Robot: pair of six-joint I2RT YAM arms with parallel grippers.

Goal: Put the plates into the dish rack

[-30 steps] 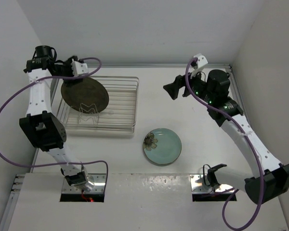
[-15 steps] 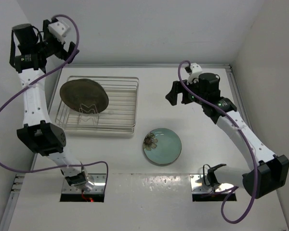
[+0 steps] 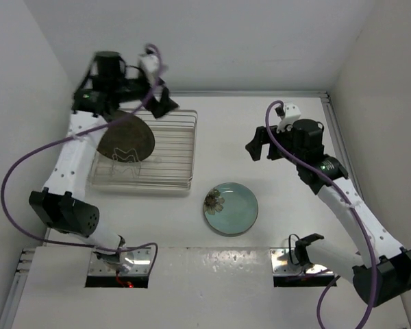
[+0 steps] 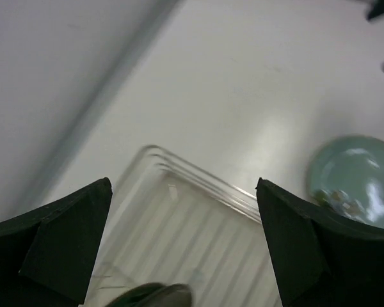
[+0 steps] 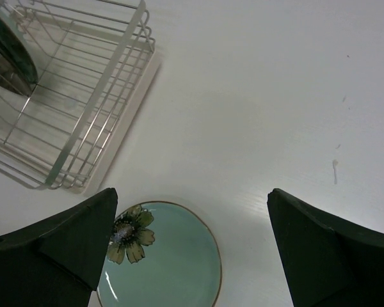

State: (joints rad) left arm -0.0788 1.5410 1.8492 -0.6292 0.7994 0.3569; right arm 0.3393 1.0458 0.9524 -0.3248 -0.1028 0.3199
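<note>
My left gripper moves down and back from above the rack (image 3: 166, 154) onto the green plate's far rim (image 3: 216, 187) by the flower next, as it still lies unracked.
A dark brown plate (image 3: 127, 140) stands on edge in the left part of the wire dish rack (image 3: 166, 154), with nothing holding it. My left gripper (image 3: 163, 101) hovers open above the rack's far right corner. In the left wrist view the rack (image 4: 198, 230) is blurred below the open left gripper (image 4: 184, 185), and the brown plate's rim (image 4: 155, 297) shows at the bottom edge. A mint-green plate (image 3: 231, 208) with a flower mark lies flat on the table. My right gripper (image 3: 257, 142) is open and empty, up and to the right of it. The green plate (image 5: 163, 262) shows between the wide jaws of the right gripper (image 5: 192, 192).
White walls close in the table on the left, back and right. The rack (image 5: 77, 102) with the brown plate (image 5: 9, 57) lies at the upper left of the right wrist view. Both arm bases sit at the near edge.
The left gripper let go of the brown plate, which now stands in the rack. The left arm swung up and then right over the rack's back. The right arm shifted slightly nearer.
</note>
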